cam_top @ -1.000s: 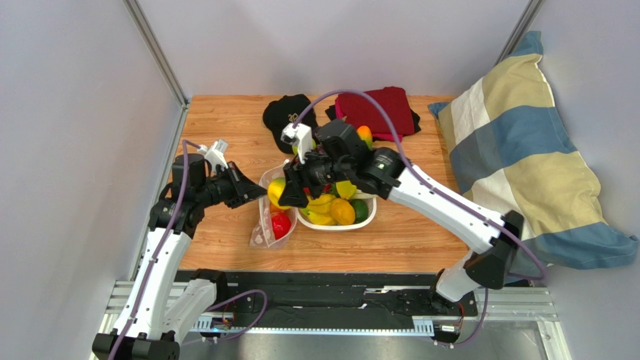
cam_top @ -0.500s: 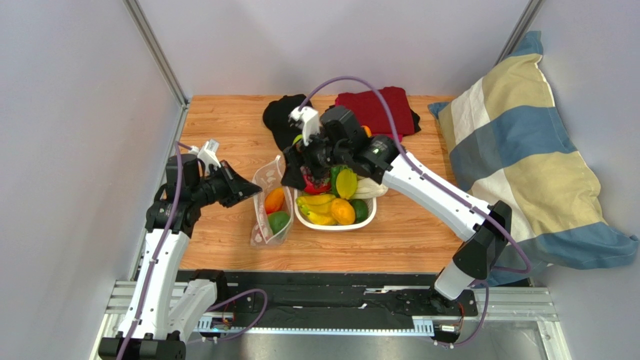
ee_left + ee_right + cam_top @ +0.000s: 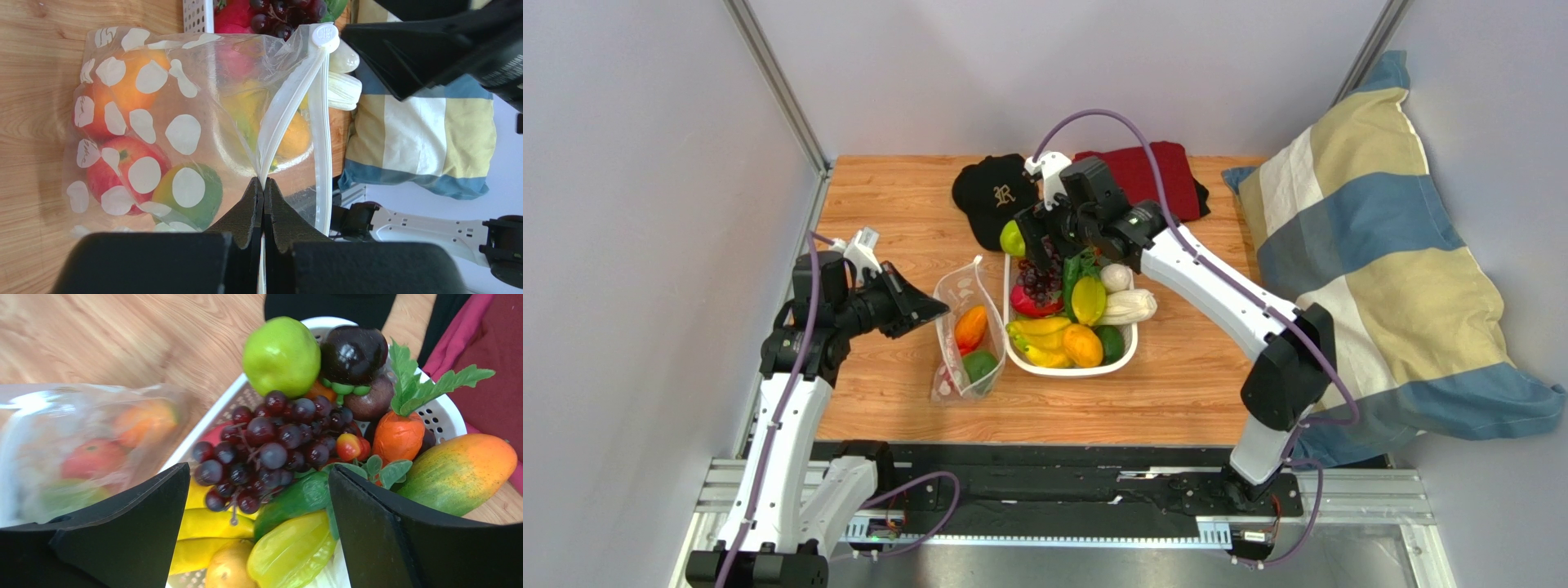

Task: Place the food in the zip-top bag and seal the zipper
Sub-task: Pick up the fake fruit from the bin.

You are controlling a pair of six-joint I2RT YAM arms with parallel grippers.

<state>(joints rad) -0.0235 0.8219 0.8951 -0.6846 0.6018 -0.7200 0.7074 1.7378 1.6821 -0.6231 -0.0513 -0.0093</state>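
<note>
The dark grape bunch [image 3: 1039, 283] [image 3: 270, 447] is below my gripper, uncovered on top of the other food, so my right gripper will next lower its open fingers onto the bunch's grapes and close.
The dotted zip-top bag [image 3: 967, 333] stands on the table left of the white tray [image 3: 1071, 366], with an orange, a red and a green fruit inside [image 3: 132, 177]. My left gripper [image 3: 925, 314] is shut on the bag's zipper edge [image 3: 288, 104], holding its mouth open [image 3: 263, 184]. My right gripper [image 3: 1048, 249] is open and empty above the far end of the tray, over the dark grape bunch [image 3: 270, 447]. The tray also holds a green apple [image 3: 281, 354], a starfruit [image 3: 291, 551], bananas [image 3: 1044, 333] and other pieces.
A black cap [image 3: 992, 192] and a dark red cloth [image 3: 1149, 178] lie at the back of the table. A striped pillow [image 3: 1369, 257] leans at the right. A grey wall and metal post [image 3: 775, 86] stand close on the left.
My right gripper has let a piece go into the bag and has drawn back from the bag mouth to above the tray's far end. The left gripper still holds the bag, shifted slightly left.
</note>
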